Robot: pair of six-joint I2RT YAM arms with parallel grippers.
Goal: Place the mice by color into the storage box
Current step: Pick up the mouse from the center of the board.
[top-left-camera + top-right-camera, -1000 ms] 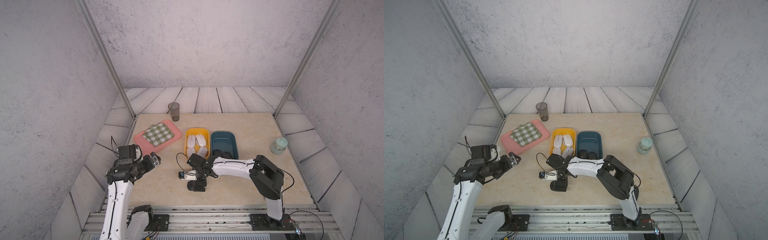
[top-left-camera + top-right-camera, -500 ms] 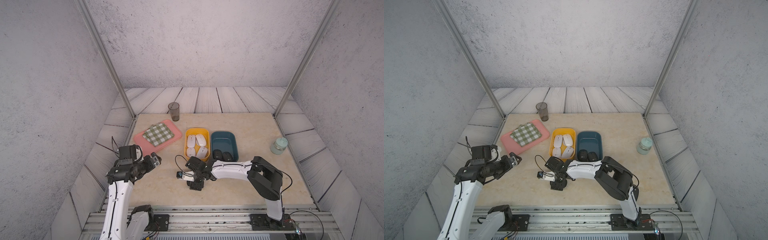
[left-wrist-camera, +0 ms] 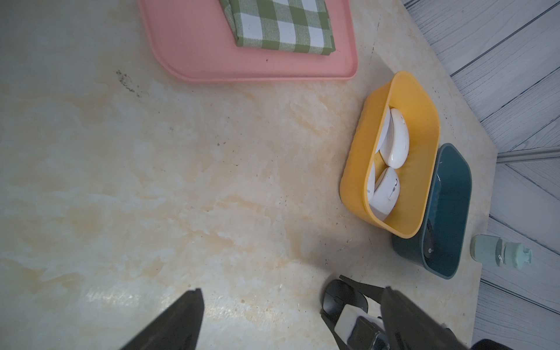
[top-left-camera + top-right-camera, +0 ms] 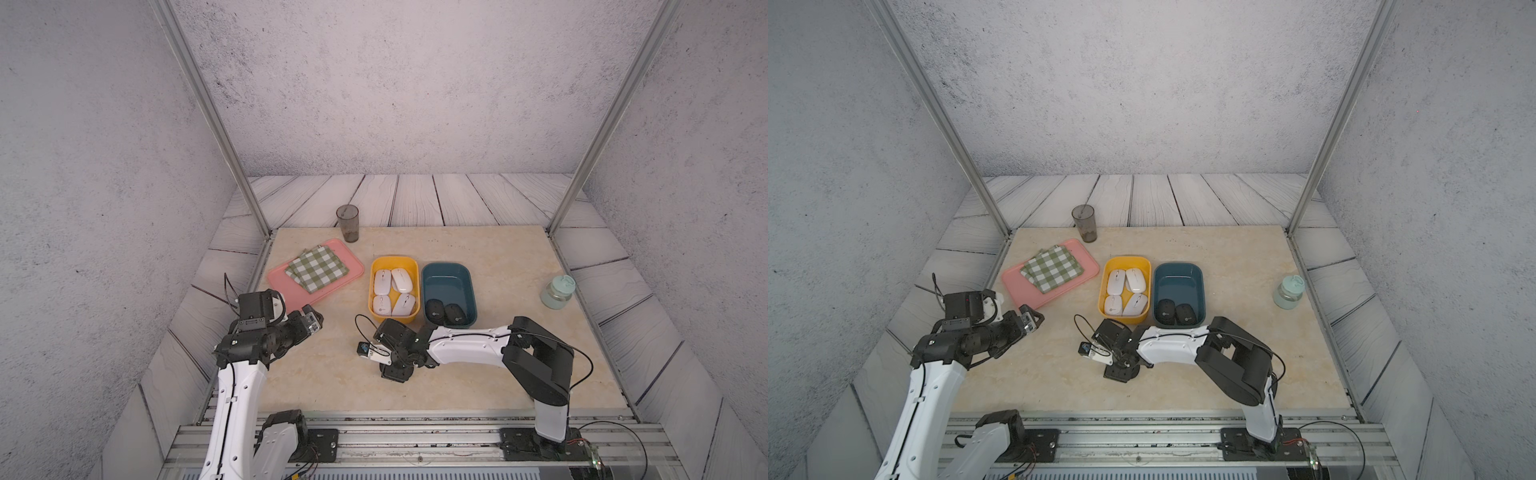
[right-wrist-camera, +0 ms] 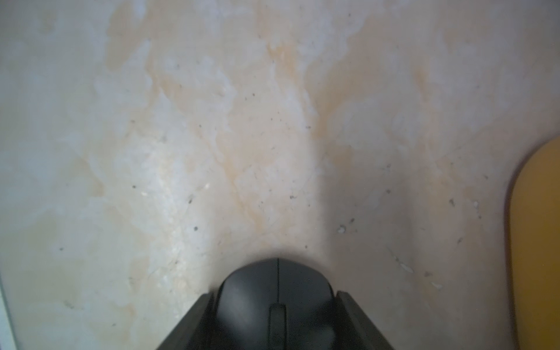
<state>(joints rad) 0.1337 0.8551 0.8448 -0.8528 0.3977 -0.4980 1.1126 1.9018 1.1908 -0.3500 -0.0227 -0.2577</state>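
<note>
My right gripper should next move up and outward, lower the black mouse into the blue box's empty far end (image 4: 440,280) and let go of it, because that space is outward of the gripper.
Several white mice (image 4: 392,291) (image 4: 1127,291) lie in the yellow box (image 4: 393,261) (image 3: 360,145). Two black mice (image 4: 444,311) (image 4: 1174,311) rest at the near end of the blue box (image 4: 446,268) (image 4: 1178,268). A third black mouse (image 5: 274,281) (image 3: 339,298) sits on the table in front of the yellow box. My right gripper (image 5: 274,294) (image 4: 395,372) points down over it, with both fingers pressed against its sides. In both top views the gripper covers this mouse. My left gripper (image 3: 292,292) (image 4: 313,322) hangs open and empty over the table's left side.
A pink tray (image 4: 332,282) holding a green checked cloth (image 4: 316,268) lies at the back left, just beyond my left gripper. A dark cup (image 4: 347,222) stands behind it. A mint jar (image 4: 557,293) stands at the right edge. Metal frame posts rise at the back corners.
My right gripper has dropped lower toward the table's front and its fingers have closed in against the black mouse. The left arm has not moved.
</note>
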